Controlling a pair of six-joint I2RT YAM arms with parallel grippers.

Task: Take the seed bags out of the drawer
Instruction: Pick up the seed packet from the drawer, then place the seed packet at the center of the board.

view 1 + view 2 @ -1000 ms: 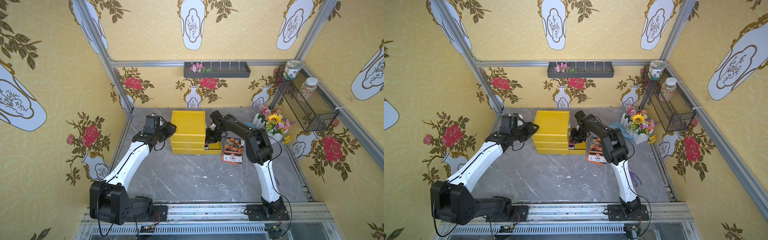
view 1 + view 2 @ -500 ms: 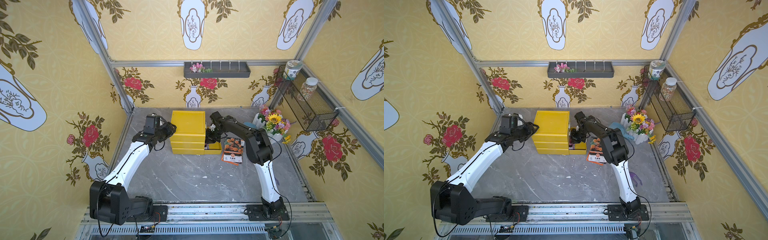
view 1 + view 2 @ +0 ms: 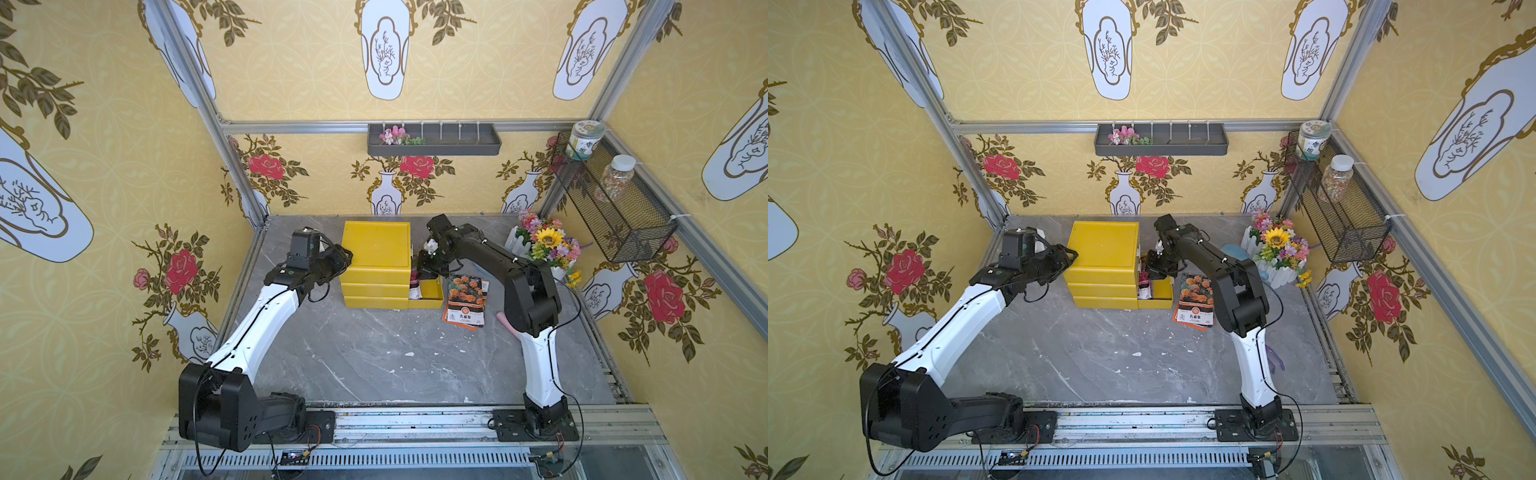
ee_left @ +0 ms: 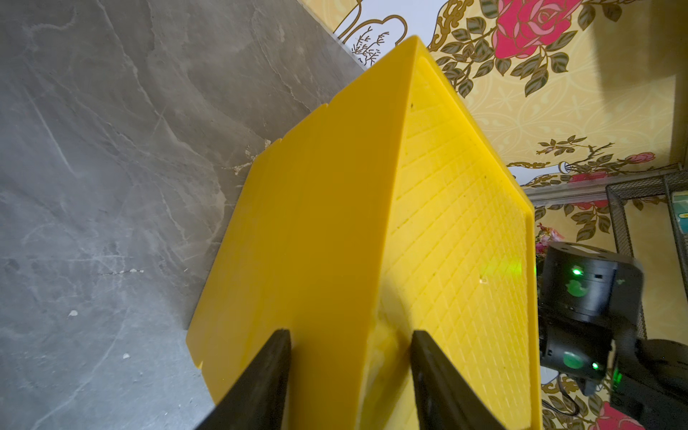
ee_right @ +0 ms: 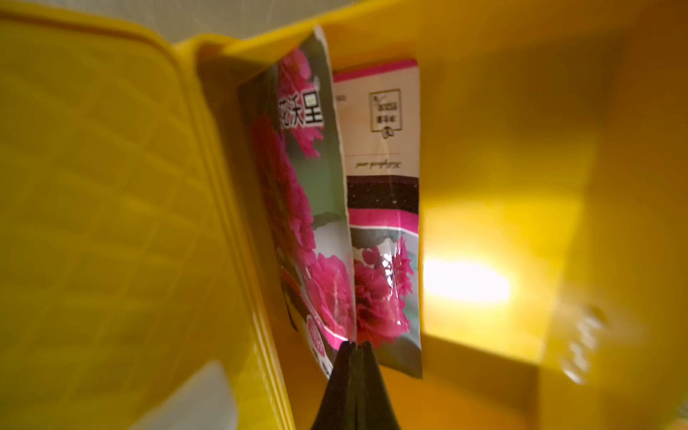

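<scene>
The pink bag rises in my right gripper to clear the drawer's side next. It crosses over to the marigold seed bag (image 3: 466, 297) beyond it and comes down there for release.
A yellow chest (image 3: 376, 249) stands at the back middle of the table. Its drawer (image 3: 436, 297) (image 3: 1166, 296) is pulled out to the right. Pink-flowered seed bags (image 3: 414, 286) (image 5: 298, 208) lie inside it, one being lifted by my right gripper. My right gripper (image 3: 423, 272) (image 5: 356, 344) reaches into the drawer, shut on the edge of a pink seed bag; a second pink bag (image 5: 383, 156) lies right behind it. An orange marigold seed bag (image 3: 466, 297) (image 3: 1196, 299) lies on the table beside the drawer. My left gripper (image 3: 347, 255) (image 4: 350, 357) clamps the chest's upper left edge, one finger on each face.
A white pot of flowers (image 3: 544, 249) stands at the back right, behind my right arm. A black wire basket (image 3: 611, 199) with jars hangs on the right wall. A grey shelf (image 3: 434, 141) is fixed to the back wall. Grey tabletop (image 3: 374, 353) lies in front of the chest.
My right gripper's jaws have closed onto the pink seed bag in the drawer. The left arm and the chest have not moved.
</scene>
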